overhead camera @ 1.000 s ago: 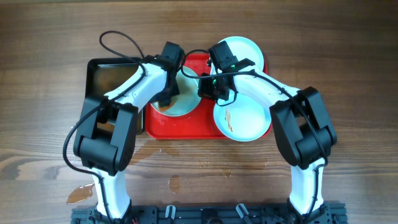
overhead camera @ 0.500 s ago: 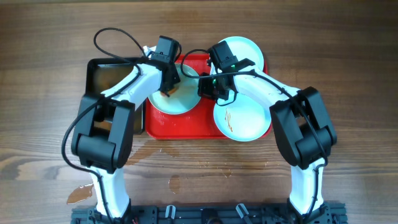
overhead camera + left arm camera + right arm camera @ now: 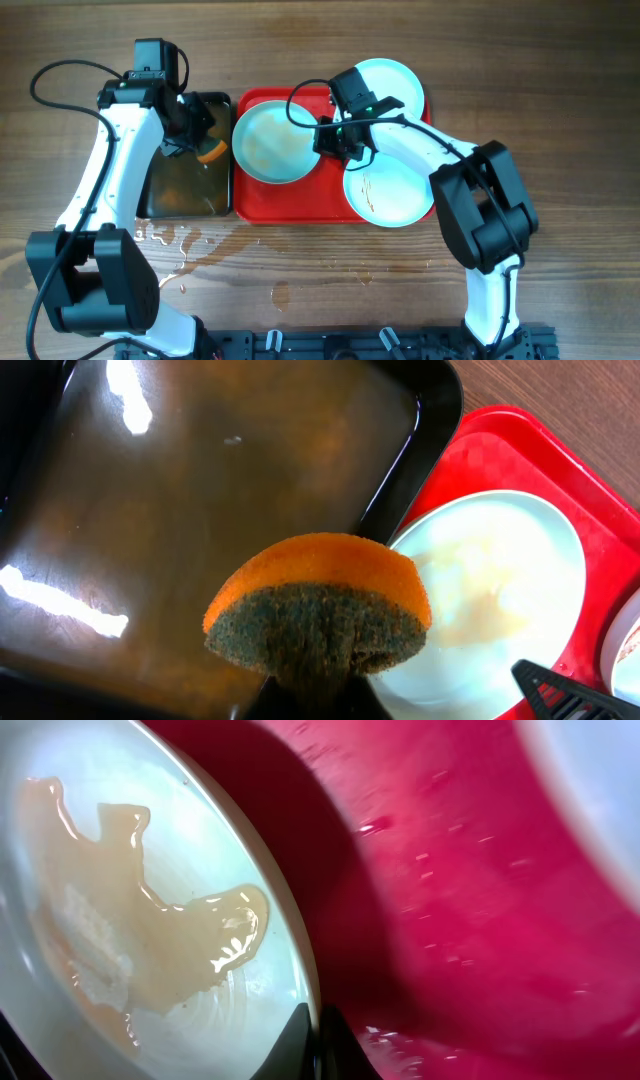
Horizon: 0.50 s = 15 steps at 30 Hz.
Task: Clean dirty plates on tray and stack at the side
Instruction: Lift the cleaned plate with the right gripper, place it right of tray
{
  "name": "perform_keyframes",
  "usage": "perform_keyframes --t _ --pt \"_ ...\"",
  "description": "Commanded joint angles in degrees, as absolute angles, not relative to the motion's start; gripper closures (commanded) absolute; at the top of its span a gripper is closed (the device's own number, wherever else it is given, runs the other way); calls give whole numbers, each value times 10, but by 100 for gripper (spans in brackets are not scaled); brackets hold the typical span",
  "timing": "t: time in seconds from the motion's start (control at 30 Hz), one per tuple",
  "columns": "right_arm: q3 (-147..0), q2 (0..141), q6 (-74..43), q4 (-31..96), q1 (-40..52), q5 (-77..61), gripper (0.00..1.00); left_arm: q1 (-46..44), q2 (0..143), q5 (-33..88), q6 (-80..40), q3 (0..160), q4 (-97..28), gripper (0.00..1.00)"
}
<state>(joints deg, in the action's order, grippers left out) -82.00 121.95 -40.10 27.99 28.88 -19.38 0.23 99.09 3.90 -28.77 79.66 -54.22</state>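
Note:
Next, my right gripper rises, moves to the right in the overhead view past the red tray, and lowers to release the plate, as the tabletop there is bare.
Three pale blue-white plates sit on the red tray. The left plate carries a film of brownish water; it also shows in the left wrist view and the right wrist view. My right gripper is shut on this plate's right rim. A second plate with thin brown smears lies at front right; a third lies at back right. My left gripper is shut on an orange sponge with a dark scrub face, held above the black tray.
The black tray of brownish water stands left of the red tray, touching it. Water puddles lie on the wooden table in front of both trays and near the front left.
My left gripper has moved with the sponge from the left plate leftward, over the black tray. The left plate is uncovered now. My right gripper has stayed on the plate's rim.

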Motion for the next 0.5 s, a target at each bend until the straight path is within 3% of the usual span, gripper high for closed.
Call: perform_keyframes --t 0.0,0.27,0.47 --pt "-828 1209 -365 277 292 -214 96 6 993 49 -272 798 -541 96" --pt "-829 971 -284 389 295 184 96 6 993 49 -272 798 -526 96" --pt "-829 967 -235 406 415 556 96 6 993 49 -274 798 -515 96"
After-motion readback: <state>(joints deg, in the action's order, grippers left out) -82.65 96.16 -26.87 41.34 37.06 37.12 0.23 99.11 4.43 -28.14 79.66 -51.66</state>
